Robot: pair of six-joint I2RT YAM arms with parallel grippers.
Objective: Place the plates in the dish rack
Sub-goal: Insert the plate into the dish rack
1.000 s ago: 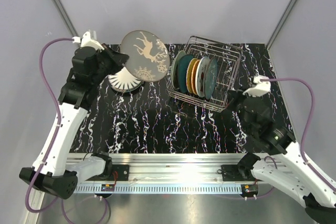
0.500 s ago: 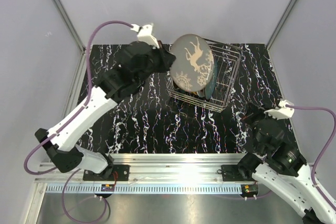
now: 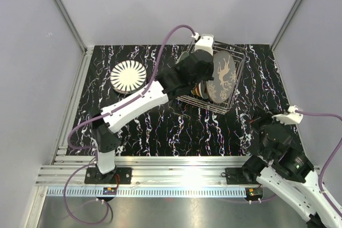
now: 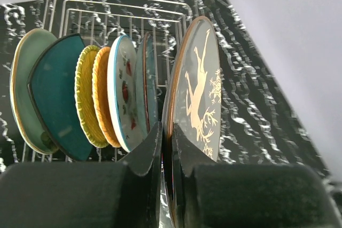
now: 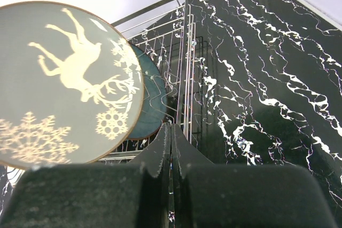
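The slot (image 4: 162, 81) beside the end teal plate is empty, so my left gripper will next tilt the leaning deer plate steeper, lower it into that slot and let go of it.
My left gripper (image 3: 210, 80) (image 4: 166, 132) is shut on the rim of the grey-brown deer plate (image 3: 223, 76) (image 4: 200, 92) (image 5: 64, 78). It holds the plate upright over the right end of the wire dish rack (image 3: 239, 65) (image 4: 123, 12). Several plates stand in the rack's slots to its left: a mint-green one (image 4: 24, 78), a dark teal one (image 4: 56, 100), orange-tan ones (image 4: 93, 94), a strawberry one (image 4: 122, 86) and another teal one (image 4: 147, 81) (image 5: 148, 108). I cannot tell whether the deer plate touches the rack. My right gripper (image 3: 260, 123) (image 5: 171, 132) is shut and empty, near the right table edge.
A white plate with a black sunburst pattern (image 3: 128, 76) lies flat at the back left of the black marbled table (image 3: 160, 126). Grey walls close in the table on three sides. The left arm stretches diagonally across the table's middle.
The left arm has swung from the back left to the rack, carrying the deer plate and uncovering the sunburst plate. The right arm has drawn back toward the near right.
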